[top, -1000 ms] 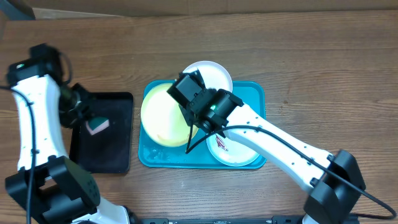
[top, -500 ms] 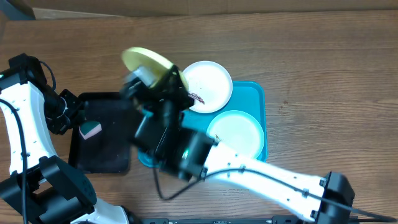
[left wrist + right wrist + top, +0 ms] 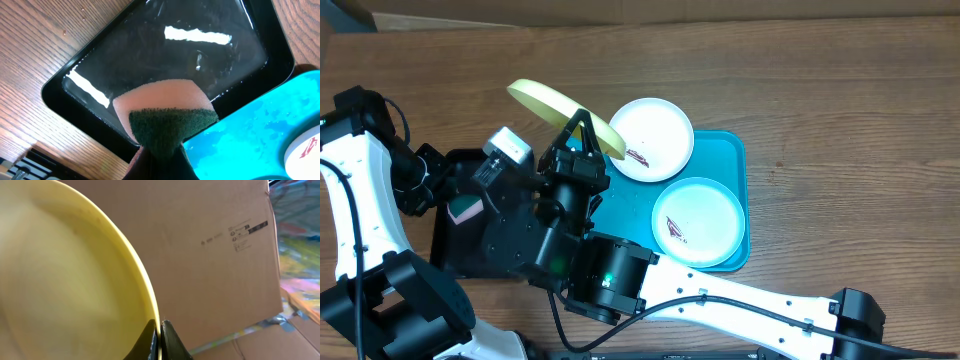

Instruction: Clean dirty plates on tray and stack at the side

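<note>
I will carry the plate past the tray and down with my right gripper and then let go of it, because the tabletop to the right of the blue tray in the overhead view is empty.
My right gripper (image 3: 584, 128) is shut on the rim of the yellow-green plate (image 3: 560, 108), holding it tilted in the air over the far left corner of the turquoise tray (image 3: 734, 160). In the right wrist view the fingers pinch the plate (image 3: 65, 270) edge at my right gripper (image 3: 159, 330). A white plate (image 3: 655, 132) with a reddish smear overlaps the tray's far rim. A pale mint-white plate (image 3: 700, 222) with a smear lies in the tray. My left gripper (image 3: 159, 152) is shut on a pink-and-green sponge (image 3: 167, 112) over the black tray (image 3: 150, 50).
The black tray (image 3: 456, 262) lies left of the turquoise tray, mostly under my right arm, and looks wet. A cardboard box (image 3: 210, 245) fills the background of the right wrist view. Bare wooden table (image 3: 840, 90) stretches to the right and behind.
My right gripper has lifted the yellow-green plate off the turquoise tray and swung it up and to the left. The left gripper with the sponge shifted slightly left.
</note>
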{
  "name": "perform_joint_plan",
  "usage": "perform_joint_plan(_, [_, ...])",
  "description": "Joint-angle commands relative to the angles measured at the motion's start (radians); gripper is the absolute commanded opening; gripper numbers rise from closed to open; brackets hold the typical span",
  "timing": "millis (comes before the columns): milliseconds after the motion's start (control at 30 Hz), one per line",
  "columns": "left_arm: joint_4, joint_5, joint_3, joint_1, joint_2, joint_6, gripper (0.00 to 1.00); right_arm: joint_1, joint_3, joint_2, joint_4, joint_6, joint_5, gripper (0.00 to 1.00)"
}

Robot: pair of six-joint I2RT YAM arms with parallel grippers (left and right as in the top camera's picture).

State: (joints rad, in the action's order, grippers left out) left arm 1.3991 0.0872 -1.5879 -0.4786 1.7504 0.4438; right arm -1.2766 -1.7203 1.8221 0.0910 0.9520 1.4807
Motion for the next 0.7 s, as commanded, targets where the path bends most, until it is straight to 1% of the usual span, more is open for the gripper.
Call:
perform_joint_plan(0, [0.0,0.006,0.009,-0.005,-0.023,-0.014,0.04,0.009,-0.021,-0.021,-0.008,0.016,0.034,0.04])
perform_joint_plan(167, [0.0,0.006,0.009,-0.005,-0.023,-0.014,0.04,0.01,-0.021,-0.021,-0.007,-0.08,0.038,0.04])
perform_joint_plan(267, [0.0,0.006,0.009,-0.005,-0.023,-0.014,0.04,0.014,-0.02,-0.021,0.02,-0.201,0.04,0.04])
perform_joint_plan(367, [0.0,0.006,0.009,-0.005,-0.023,-0.014,0.04,0.034,-0.02,-0.021,0.132,-0.424,0.035,0.04])
perform_joint_plan(433, [0.0,0.006,0.009,-0.005,-0.023,-0.015,0.04,0.057,-0.019,-0.021,0.293,-0.647,-0.003,0.04])
perform_joint_plan(467, [0.0,0.006,0.009,-0.005,-0.023,-0.014,0.04,0.069,-0.019,-0.021,0.394,-0.761,-0.055,0.04])
perform_joint_plan(500, [0.0,0.006,0.009,-0.005,-0.023,-0.015,0.04,0.086,-0.019,-0.021,0.528,-0.887,-0.173,0.04])
perform_joint_plan(567, [0.0,0.006,0.009,-0.005,-0.023,-0.014,0.04,0.132,-0.019,-0.02,0.715,-1.059,-0.492,0.04])
perform_joint_plan(600, [0.001,0.006,0.009,-0.005,-0.023,-0.014,0.04,0.173,-0.019,-0.02,0.776,-1.156,-0.678,0.04])
perform_joint_plan(667, [0.0,0.006,0.009,-0.005,-0.023,-0.014,0.04,0.257,-0.021,-0.023,0.833,-1.301,-0.927,0.04])
